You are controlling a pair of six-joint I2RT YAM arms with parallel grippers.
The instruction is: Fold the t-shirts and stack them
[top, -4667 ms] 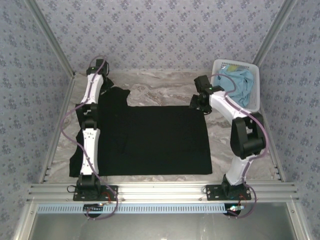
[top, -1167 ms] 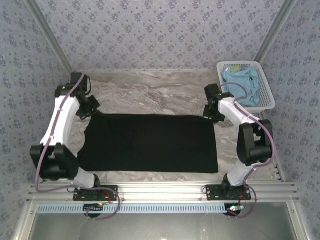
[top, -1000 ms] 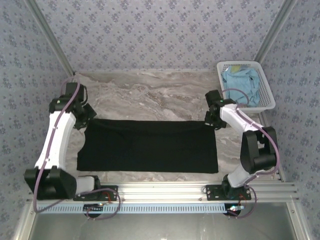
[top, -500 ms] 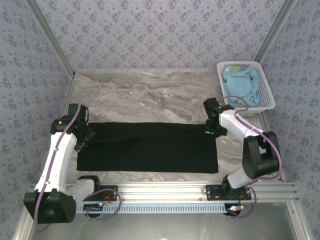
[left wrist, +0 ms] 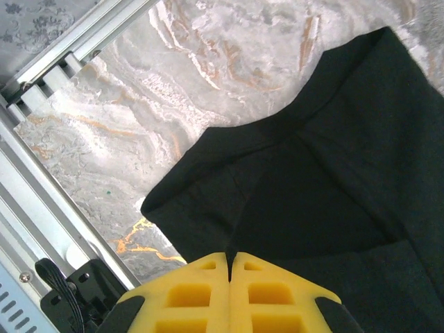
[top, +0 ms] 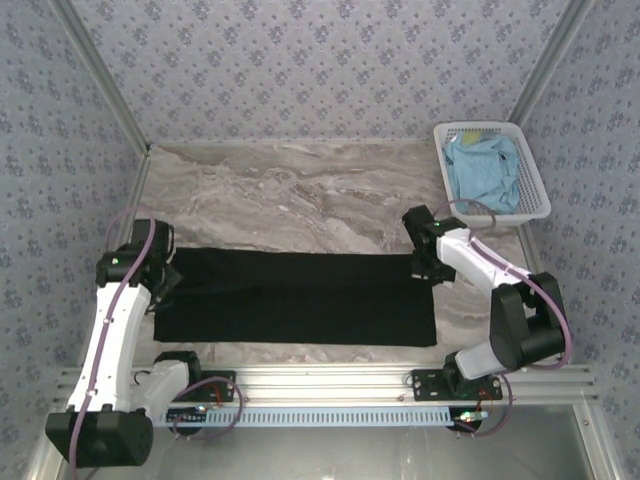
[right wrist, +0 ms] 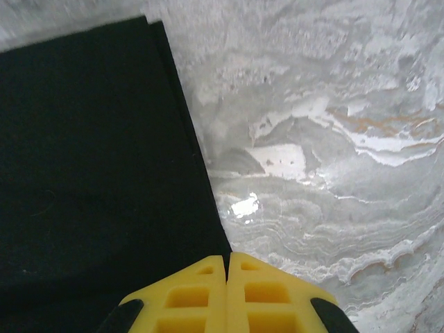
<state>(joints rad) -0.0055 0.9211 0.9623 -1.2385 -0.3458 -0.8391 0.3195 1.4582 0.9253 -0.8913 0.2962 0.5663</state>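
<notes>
The upper layer ends before the shirt's near edge. My left gripper should next pull the cloth it is pinching back over the near black strip [top: 178, 320] [left wrist: 378, 277] and let it go.
A large black t-shirt [top: 300, 295] lies in a wide, shallow band across the marble table, plain side up. My left gripper [top: 168, 280] is shut on the fabric at its far left corner, and in the left wrist view the yellow fingers [left wrist: 201, 291] pinch a ridge of black cloth [left wrist: 333, 173]. My right gripper [top: 424, 268] is shut on the far right corner. In the right wrist view its fingertips [right wrist: 227, 258] close on the edge of the black cloth [right wrist: 90, 139]. A light blue t-shirt [top: 480, 170] sits crumpled in the basket.
The white lattice basket [top: 475, 126] stands at the back right corner of the table. An aluminium rail [top: 320, 380] runs along the near edge, just in front of the shirt. Patterned walls close in the left, right and back. Bare marble [top: 300, 190] lies beyond the shirt.
Both grippers have drawn the black shirt's far edge toward the near side, over the rest of the shirt. The visible band of cloth has become shallower. The basket has not moved in the last second.
</notes>
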